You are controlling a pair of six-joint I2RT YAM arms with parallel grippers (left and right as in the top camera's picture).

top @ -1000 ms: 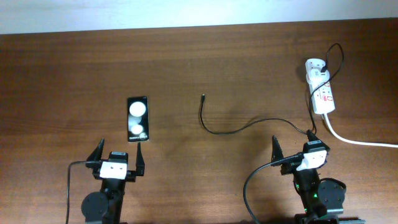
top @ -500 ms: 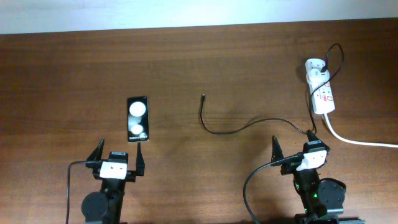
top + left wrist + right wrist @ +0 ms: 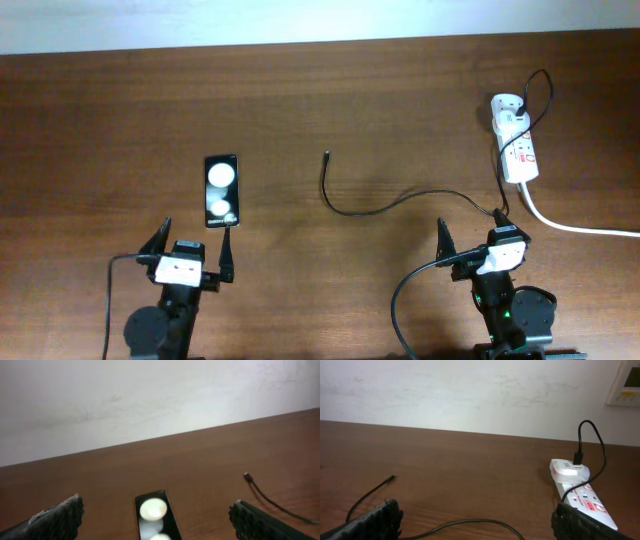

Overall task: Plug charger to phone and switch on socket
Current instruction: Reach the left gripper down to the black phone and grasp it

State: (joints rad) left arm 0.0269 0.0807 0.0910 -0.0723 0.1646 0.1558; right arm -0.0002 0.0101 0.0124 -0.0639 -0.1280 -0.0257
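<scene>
My left gripper moves outward and tilts downward next, lowering its open fingers astride the phone's long sides, since both edges lie clear on the tabletop.
The phone [image 3: 221,190] lies flat on the table at centre left, its black screen showing two white reflections; it also shows in the left wrist view [image 3: 156,519]. My left gripper [image 3: 192,245] is open and empty just in front of the phone [image 3: 156,532]. The charger cable [image 3: 380,208] curves across the table, its plug tip [image 3: 327,156] free at the middle; the tip also shows in the left wrist view [image 3: 247,478] and the right wrist view [image 3: 391,478]. The socket [image 3: 518,145] lies at the far right [image 3: 580,497]. My right gripper [image 3: 470,232] is open and empty over the cable [image 3: 470,525].
A thick white cord [image 3: 580,228] runs from the socket to the right edge. A white adapter [image 3: 508,108] sits in the socket's far end. A white wall borders the table's far edge.
My left arm has shifted slightly to the left and its gripper has turned a little. The right arm, phone and cable have not moved.
</scene>
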